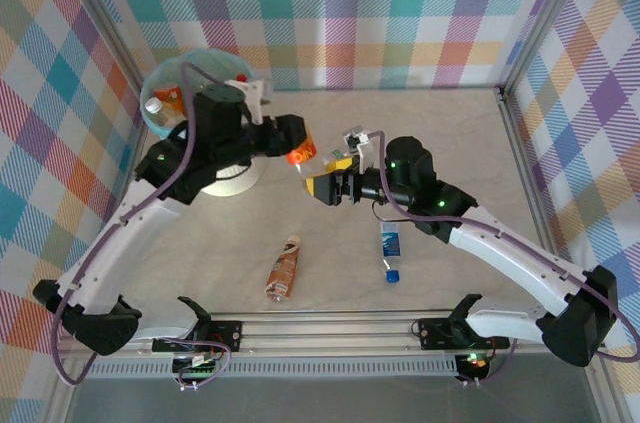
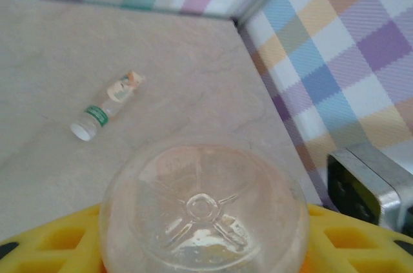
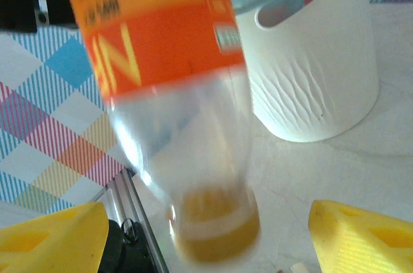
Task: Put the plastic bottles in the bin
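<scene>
The bin already holds bottles, so my left gripper next needs to swing away from the open right gripper and over the bin's teal-bagged opening (image 1: 192,85) to release the clear bottle.
A clear bottle with an orange label (image 1: 302,153) hangs in the air between the two arms. My left gripper (image 1: 296,146) is shut on it; in the left wrist view its clear base (image 2: 203,212) sits between the yellow fingers (image 2: 39,247). The right gripper (image 1: 333,181) is open, and its yellow fingers (image 3: 358,237) stand wide on either side of the blurred bottle (image 3: 187,124) without touching it. The bin (image 1: 236,181), white with a teal bag, stands under the left arm and holds bottles (image 1: 160,108). Three more bottles lie on the table: a brown one (image 1: 284,268), a clear blue-capped one (image 1: 390,249) and a small clear white-capped one.
A small clear bottle (image 2: 106,106) lies on the table in the left wrist view, away from the checked right wall (image 2: 335,60). The bin's white ribbed wall (image 3: 316,73) is close behind the held bottle. A metal rail (image 1: 320,328) runs along the near edge.
</scene>
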Available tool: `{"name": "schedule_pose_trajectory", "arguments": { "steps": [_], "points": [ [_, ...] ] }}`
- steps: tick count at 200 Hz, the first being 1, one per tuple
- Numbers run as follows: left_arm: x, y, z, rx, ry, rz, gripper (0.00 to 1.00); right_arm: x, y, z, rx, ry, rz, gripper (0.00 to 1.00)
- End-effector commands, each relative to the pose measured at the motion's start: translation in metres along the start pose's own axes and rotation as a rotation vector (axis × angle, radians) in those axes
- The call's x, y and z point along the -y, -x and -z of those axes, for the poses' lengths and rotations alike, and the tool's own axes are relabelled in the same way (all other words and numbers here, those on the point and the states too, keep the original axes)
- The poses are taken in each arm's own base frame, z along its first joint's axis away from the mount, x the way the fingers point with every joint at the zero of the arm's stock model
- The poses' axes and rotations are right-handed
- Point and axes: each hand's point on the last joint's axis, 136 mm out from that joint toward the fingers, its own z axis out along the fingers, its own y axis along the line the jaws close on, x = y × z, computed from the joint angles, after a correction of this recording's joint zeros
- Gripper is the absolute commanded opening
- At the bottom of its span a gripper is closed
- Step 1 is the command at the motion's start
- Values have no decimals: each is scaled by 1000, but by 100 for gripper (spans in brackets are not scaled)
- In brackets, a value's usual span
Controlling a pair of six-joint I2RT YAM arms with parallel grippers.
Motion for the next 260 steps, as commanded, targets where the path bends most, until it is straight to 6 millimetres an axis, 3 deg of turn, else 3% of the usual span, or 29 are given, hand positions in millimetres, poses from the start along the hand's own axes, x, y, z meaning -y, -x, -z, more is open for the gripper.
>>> {"name": "schedule_pose_trajectory", "arguments": {
  "steps": [1, 58, 89, 121, 138, 156, 178, 189, 260],
  "points": [
    [-18, 50, 39, 172, 95, -53, 50, -9, 16, 0, 33, 8, 18, 81],
    [-88, 145, 83, 384, 462, -221, 49, -12, 19, -6, 15, 7, 31, 78],
    [-125, 168, 79, 403, 584, -263, 48, -11, 18, -7, 13, -3, 30, 77],
    [-164, 162, 57, 331, 654, -270, 48, -9, 16, -8, 3, -7, 28, 77],
    [-174, 156, 45, 298, 643, -273, 48, -9, 15, -9, -2, -8, 27, 77],
    [-176, 145, 34, 258, 604, -283, 53, -8, 14, -11, -10, -10, 25, 77],
    [-171, 135, 27, 222, 550, -289, 73, -7, 12, -13, -17, -8, 19, 77],
    [-170, 132, 26, 216, 539, -288, 77, -8, 11, -15, -19, -4, 17, 77],
    [-181, 117, 14, 146, 547, -285, 74, -8, 8, -21, -36, 0, 5, 76]
  ]
}}
